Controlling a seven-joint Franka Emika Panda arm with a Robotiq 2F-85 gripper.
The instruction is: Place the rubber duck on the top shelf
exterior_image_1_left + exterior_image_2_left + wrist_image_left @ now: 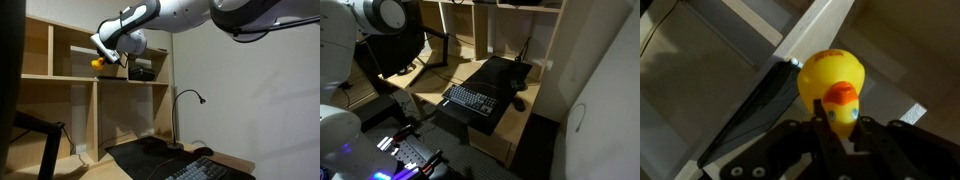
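Note:
The gripper should next ease outward and down and then release the duck, because the top shelf's board lies outward of and below the gripper, and the duck is still above it.
The rubber duck is yellow with an orange beak and fills the middle of the wrist view, pinched between my gripper's black fingers. In an exterior view the duck shows as a small yellow spot at my gripper, held up at the open front of the top shelf of the pale plywood unit, just above the shelf board. The gripper is shut on the duck.
A dark box sits in the top shelf cubby to the right of my gripper. A black gooseneck lamp, a keyboard and a black mat are on the desk below. Upright shelf panels stand close by.

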